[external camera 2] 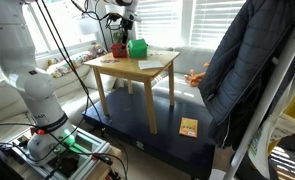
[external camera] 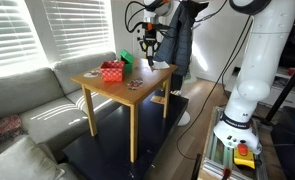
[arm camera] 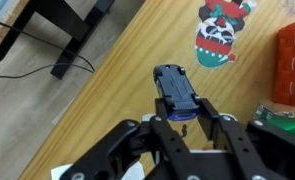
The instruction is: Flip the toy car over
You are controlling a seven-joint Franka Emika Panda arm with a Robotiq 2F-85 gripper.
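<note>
The toy car hangs high above the table, so I will lower my gripper to the bare wood (external camera: 147, 75) between the white sheet and panda sticker and release.
In the wrist view a small blue and black toy car (arm camera: 175, 88) sits between my gripper's (arm camera: 177, 115) two black fingers, which are closed on its near end. The car's dark ribbed side faces the camera. It is held over the wooden table (arm camera: 117, 90), near the table's edge. In both exterior views the gripper (external camera: 147, 50) (external camera 2: 120, 36) hangs over the far end of the small wooden table (external camera: 137, 95) (external camera 2: 127, 72); the car is too small to make out there.
A red basket (external camera: 111, 71) (arm camera: 292, 60) and a green object (external camera: 125, 60) (external camera 2: 137, 47) stand on the table. A panda sticker (arm camera: 219, 32) lies on the top. A sofa (external camera: 27, 100), a hanging jacket (external camera 2: 247, 70) and a white robot base (external camera: 242, 110) surround the table.
</note>
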